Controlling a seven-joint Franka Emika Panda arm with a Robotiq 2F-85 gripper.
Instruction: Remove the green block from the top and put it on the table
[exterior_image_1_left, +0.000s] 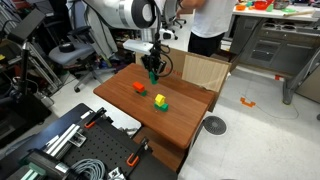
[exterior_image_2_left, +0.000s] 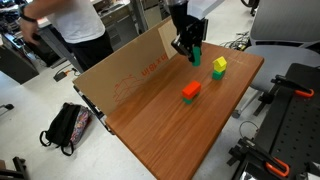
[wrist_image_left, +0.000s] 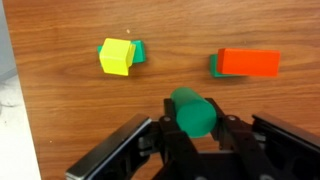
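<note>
The gripper will move down and away from the red block, onto the bare wood between the yellow block (exterior_image_1_left: 159, 99) and the cardboard, because that spot is clear.
My gripper (wrist_image_left: 192, 128) is shut on the green block (wrist_image_left: 190, 108), a rounded green piece, and holds it a little above the table (wrist_image_left: 60, 130). In both exterior views the gripper (exterior_image_1_left: 153, 68) (exterior_image_2_left: 191, 47) hangs over the table's far part near the cardboard box, with the green block (exterior_image_1_left: 153, 75) (exterior_image_2_left: 197, 56) between its fingers. A red block (wrist_image_left: 248, 63) (exterior_image_1_left: 139, 87) (exterior_image_2_left: 190, 90) lies on the table, with a dark-green piece showing at its edge. A yellow block (wrist_image_left: 117, 56) (exterior_image_1_left: 159, 99) (exterior_image_2_left: 219, 64) with a green piece joined to it lies nearby.
An open cardboard box (exterior_image_1_left: 205, 70) (exterior_image_2_left: 125, 75) stands against the table's far edge. A person (exterior_image_2_left: 75, 30) stands behind it. A black backpack (exterior_image_2_left: 62, 125) lies on the floor. Black equipment (exterior_image_1_left: 70, 150) sits beside the table (exterior_image_1_left: 185, 120) (exterior_image_2_left: 170, 135).
</note>
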